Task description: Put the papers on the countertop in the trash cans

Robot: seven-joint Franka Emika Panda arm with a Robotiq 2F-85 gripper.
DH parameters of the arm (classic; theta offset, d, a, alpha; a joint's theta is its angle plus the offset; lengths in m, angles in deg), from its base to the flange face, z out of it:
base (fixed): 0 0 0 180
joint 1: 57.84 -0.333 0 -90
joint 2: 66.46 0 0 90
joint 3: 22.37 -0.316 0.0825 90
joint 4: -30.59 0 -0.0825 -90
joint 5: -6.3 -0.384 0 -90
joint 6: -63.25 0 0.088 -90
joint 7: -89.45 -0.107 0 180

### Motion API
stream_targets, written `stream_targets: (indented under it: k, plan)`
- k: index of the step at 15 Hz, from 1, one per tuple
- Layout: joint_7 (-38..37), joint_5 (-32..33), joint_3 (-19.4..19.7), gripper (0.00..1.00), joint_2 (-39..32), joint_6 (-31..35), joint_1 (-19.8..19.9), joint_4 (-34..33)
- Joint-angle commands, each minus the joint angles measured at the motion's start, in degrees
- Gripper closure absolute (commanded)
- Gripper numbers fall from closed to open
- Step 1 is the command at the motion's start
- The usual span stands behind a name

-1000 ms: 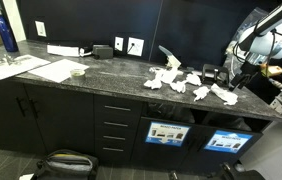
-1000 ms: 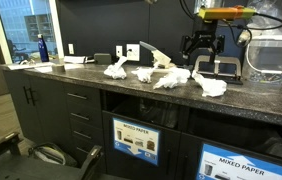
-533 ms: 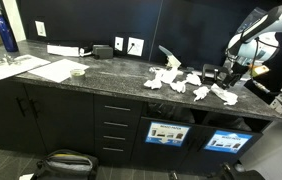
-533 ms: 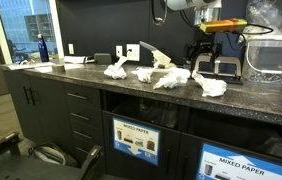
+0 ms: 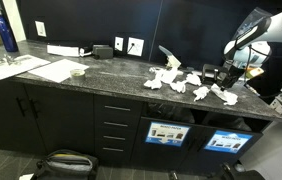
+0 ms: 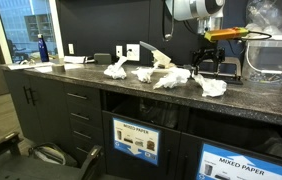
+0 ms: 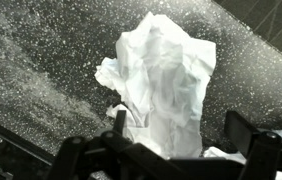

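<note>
I need to move my gripper down and toward the front edge of the countertop next, to close on the middle of the wad.
Several crumpled white papers [image 5: 176, 86] [image 6: 171, 77] lie in a cluster on the dark speckled countertop [image 5: 101, 75] [image 6: 81, 73]. My gripper [image 5: 231, 72] [image 6: 203, 68] hangs open just above the wad at the cluster's end [image 5: 224, 95] [image 6: 211, 87]. In the wrist view that wad [image 7: 166, 75] fills the middle, with my gripper [image 7: 179, 125] straddling its near end, fingers apart and not pressing it. Two trash cans with blue-and-white labels [image 5: 166, 132] [image 5: 226, 141] [image 6: 136, 140] [image 6: 243, 162] sit in the cabinet front under the papers.
A black hole punch [image 6: 224, 68] and a clear plastic tub [image 6: 273, 58] stand right behind the gripper. Flat white sheets [image 5: 21, 68], a blue bottle [image 5: 6, 32] and a roll of tape [image 5: 66, 50] occupy the far end. Plain drawers [image 5: 116, 125]; a bag on the floor [image 5: 66, 163].
The arm has swung over and the gripper has come down toward the end paper wad, staying open. The papers have not moved.
</note>
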Motion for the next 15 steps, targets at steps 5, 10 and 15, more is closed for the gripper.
stream_targets:
  k: [5,10,15]
  plan:
    - [3.2,-0.6,-3.9,0.0,-8.3,-11.3,5.6,-13.9]
    - [3.6,-1.8,-4.9,0.0,-12.9,-17.6,8.1,-20.8]
    - [3.2,-3.2,-5.8,0.27,-16.3,-20.2,9.4,-25.8]
